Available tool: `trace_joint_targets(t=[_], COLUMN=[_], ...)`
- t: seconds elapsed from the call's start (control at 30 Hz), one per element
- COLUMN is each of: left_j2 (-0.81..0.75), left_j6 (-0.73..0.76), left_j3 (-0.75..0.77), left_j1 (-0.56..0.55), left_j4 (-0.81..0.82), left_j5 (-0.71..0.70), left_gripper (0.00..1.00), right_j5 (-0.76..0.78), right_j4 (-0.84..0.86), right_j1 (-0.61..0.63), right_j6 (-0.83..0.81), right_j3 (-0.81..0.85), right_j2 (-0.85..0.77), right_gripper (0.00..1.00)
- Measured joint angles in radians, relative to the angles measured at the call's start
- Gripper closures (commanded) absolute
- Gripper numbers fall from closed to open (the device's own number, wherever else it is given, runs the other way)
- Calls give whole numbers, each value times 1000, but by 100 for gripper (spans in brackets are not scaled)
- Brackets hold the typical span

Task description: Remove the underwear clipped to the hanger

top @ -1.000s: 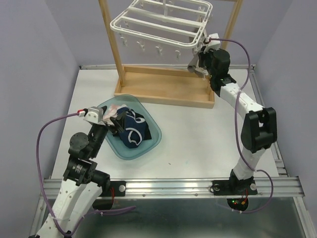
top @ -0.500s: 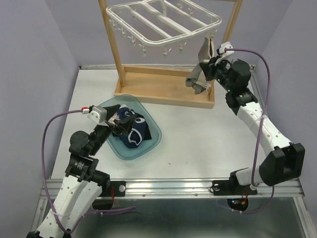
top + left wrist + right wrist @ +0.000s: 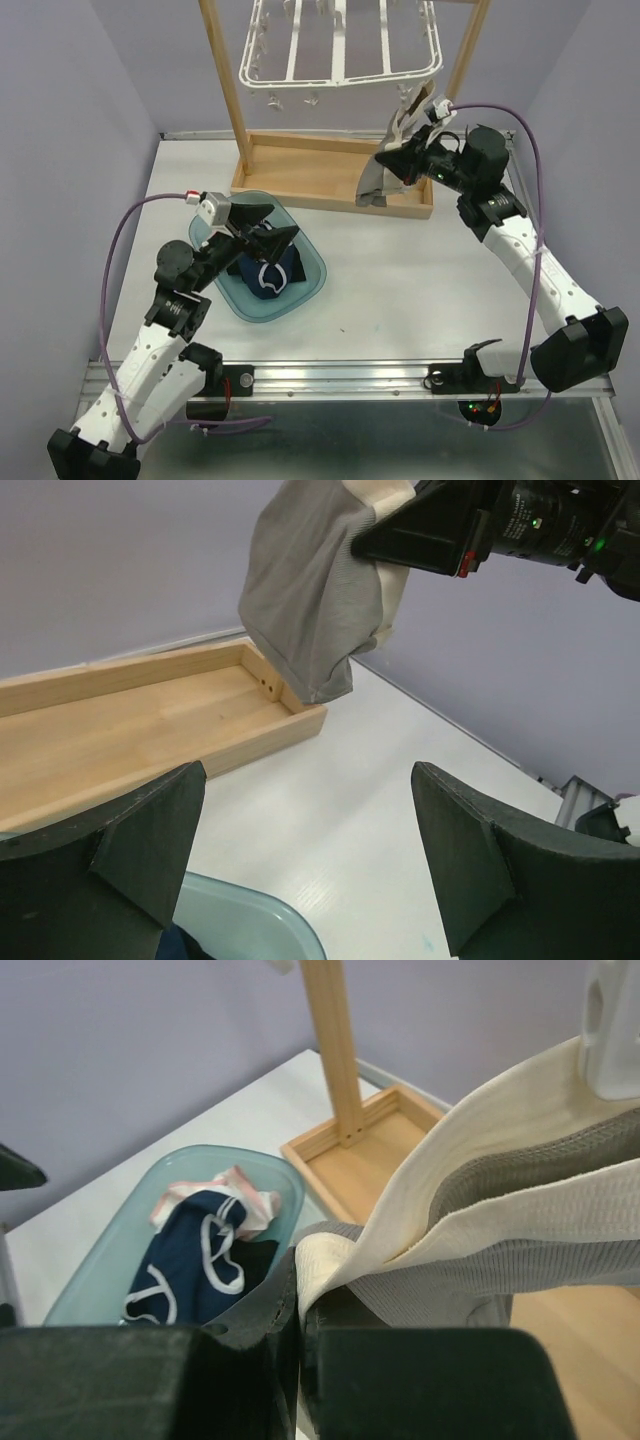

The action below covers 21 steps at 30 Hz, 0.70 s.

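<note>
The underwear's grey lower cloth hangs free to the right of my left gripper in the top view, so next I bring the open fingers across onto it.
A grey underwear with a cream band [image 3: 383, 165] hangs at the white hanger's [image 3: 340, 45] right front corner. My right gripper [image 3: 402, 158] is shut on its cream edge [image 3: 345, 1250]. A white clip [image 3: 615, 1030] still holds the band above. In the right wrist view the right gripper [image 3: 300, 1285] pinches the cloth tight. The left wrist view shows the same grey underwear [image 3: 310, 610] above the wooden base. My left gripper [image 3: 262, 228] hovers open over a teal tub [image 3: 312, 268] and holds nothing; one of its fingers [image 3: 500, 860] shows at the right.
The tub [image 3: 105, 1255] holds navy underwear with white print [image 3: 190, 1250], a pink-white piece [image 3: 205, 1195] and something black. The wooden stand's base tray [image 3: 310, 180] and posts [image 3: 225, 90] rise behind it. Purple walls close in on both sides.
My right arm has pulled the grey underwear down and leftward, and the hanger has swung and turned. My left gripper has risen from the tub and shifted right, still open.
</note>
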Motion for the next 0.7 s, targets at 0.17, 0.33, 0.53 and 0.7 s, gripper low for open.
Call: trace_joint_targets(t=[0.17,0.33,0.53,0.7], left_j2=[103,266,491,601], left_j6=[1,50,120,164], left_j3=[64,175,320,372], left_j1=[-132,-307,-407,-438], left_j4=[33,50,71,76], left_j5=[-55,-171,-341,-433], left_gripper=[5,4,4,4], right_j5=[-14,-14,-6,-3], right_j4=[-11,-11,-13,-13], right_j1=[73,93,97,98], right_j6=[47,77,109,127], right_j3=[0,0,0,0], right_j2=[0,14,32,32], right_gripper=[99,100,99,100])
